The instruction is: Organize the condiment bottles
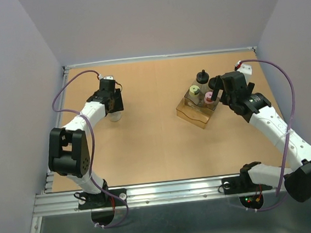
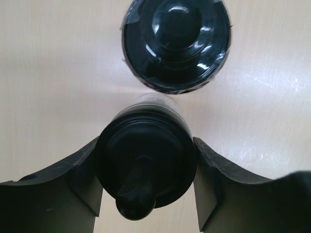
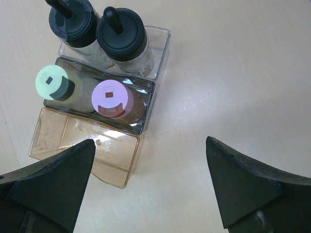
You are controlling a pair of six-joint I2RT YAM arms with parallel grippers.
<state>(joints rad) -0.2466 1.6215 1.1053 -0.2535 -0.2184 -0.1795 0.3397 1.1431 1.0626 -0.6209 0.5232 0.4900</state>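
Observation:
The amber section is empty. My left gripper should next go up, carry its bottle across and down into the section's end by the pink-capped bottle (image 1: 201,118), and let the bottle go.
A black-capped condiment bottle (image 2: 146,160) stands between the fingers of my left gripper (image 2: 146,145), which press on both sides of its cap. A second black-capped bottle (image 2: 176,43) stands just beyond it. From above, my left gripper (image 1: 113,105) is at the table's left, over a clear bottle (image 1: 115,117). My right gripper (image 3: 148,184) hangs open and empty beside the organizer box (image 3: 148,104). In the box stand two black-capped bottles (image 3: 121,35), a yellow-green-capped one (image 3: 55,83) and a pink-capped one (image 3: 111,97). The box's amber compartment (image 3: 82,145) holds nothing.
The organizer box (image 1: 198,112) sits right of the table's middle, my right gripper (image 1: 215,91) above and to the right of it. Grey walls close the table on three sides. A metal rail (image 1: 168,191) runs along the near edge.

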